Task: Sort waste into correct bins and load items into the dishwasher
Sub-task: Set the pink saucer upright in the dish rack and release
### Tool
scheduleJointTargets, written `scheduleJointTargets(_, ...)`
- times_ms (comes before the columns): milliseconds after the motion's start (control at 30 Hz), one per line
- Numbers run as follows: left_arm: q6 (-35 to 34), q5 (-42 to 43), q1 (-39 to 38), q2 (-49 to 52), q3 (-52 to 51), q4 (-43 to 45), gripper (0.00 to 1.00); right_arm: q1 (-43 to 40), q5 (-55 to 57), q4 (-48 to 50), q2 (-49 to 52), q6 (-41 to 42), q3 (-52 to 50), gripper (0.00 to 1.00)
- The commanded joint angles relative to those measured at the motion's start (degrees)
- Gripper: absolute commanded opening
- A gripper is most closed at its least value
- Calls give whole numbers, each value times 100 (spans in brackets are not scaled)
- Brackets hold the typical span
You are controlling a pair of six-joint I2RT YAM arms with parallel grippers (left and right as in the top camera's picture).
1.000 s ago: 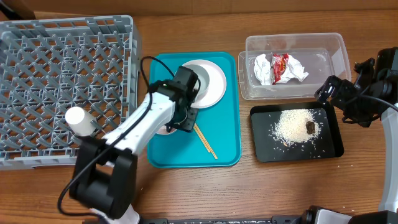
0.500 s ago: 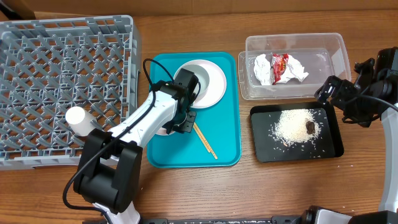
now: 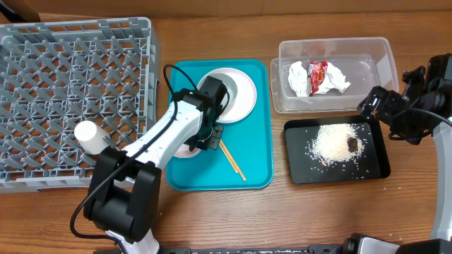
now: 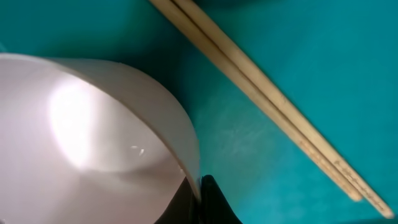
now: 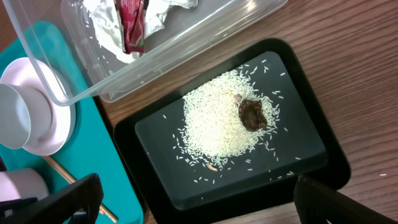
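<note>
The slots beyond the racked cup are empty, so the robot's left gripper needs to lift next, swing over the grey dish rack, tilt the bowl and let go of it there.
My left gripper (image 3: pixel 206 138) is shut on the rim of the pale pink bowl (image 3: pixel 182 149) on the teal tray. In the left wrist view the bowl (image 4: pixel 81 143) fills the left side, and its thin rim is pinched between my black fingertips (image 4: pixel 211 199). Two wooden chopsticks (image 4: pixel 267 99) lie just right of the bowl (image 3: pixel 232 159). The white plate (image 3: pixel 240 95) carries a small white cup (image 5: pixel 15 118). My right gripper (image 5: pixel 199 208) is open above the black tray (image 5: pixel 155 205) of rice (image 5: pixel 217 118).
The grey dish rack (image 3: pixel 70 85) stands at the left. The clear tub (image 3: pixel 374 56) at the back right holds a crumpled napkin (image 3: pixel 300 77) and a red wrapper (image 3: pixel 319 76). A brown lump (image 3: pixel 352 143) sits in the rice. The teal tray (image 3: pixel 258 169) lies mid-table.
My left gripper's fingers have shut on the pink bowl's rim, and that arm has shifted slightly. The right arm has not moved.
</note>
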Motion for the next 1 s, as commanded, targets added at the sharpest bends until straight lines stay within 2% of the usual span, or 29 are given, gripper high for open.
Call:
scheduleJointTargets(0,-190,-76,31,-713,656,-223,4,7,-44,0,-63,-26,46,100)
scheduleJointTargets(133,-57,-101,138,-1495,949,-271,4,7,-44,2,-63,-26,46,100)
scheduleJointTargets(300,243,142,887,-1875,1202,-192,4,7,-44,4,-63,-26,46,100)
scheduleJointTargets(333,474,450,1150,-1908,1298,-140,4,7,-44,4,-63,-26,46,100)
scheduleJointTargets(400,1213,1744,1971,-1912,1499,101,4,7,-44,7,-63,-26,46,100)
scheduleJointTargets(500,1596,2957,2710,-1880,1499,299,4,7,-44,7,-63,-26,46,100)
scheduleJointTargets(667,2031,4686,3827,-1565,1497,330,4,7,-44,9,-63,-26,46,100)
scheduleJointTargets(733,2057,5351,4402,-1172,1497,289,4,7,-44,9,-63,-26,46,100)
scheduleJointTargets(833,2159,6376,4854,-581,1497,271,4,7,-42,2,-63,-28,46,100)
scheduleJointTargets(967,2223,7036,5215,-20,1497,267,4,7,-42,-4,-63,-28,46,100)
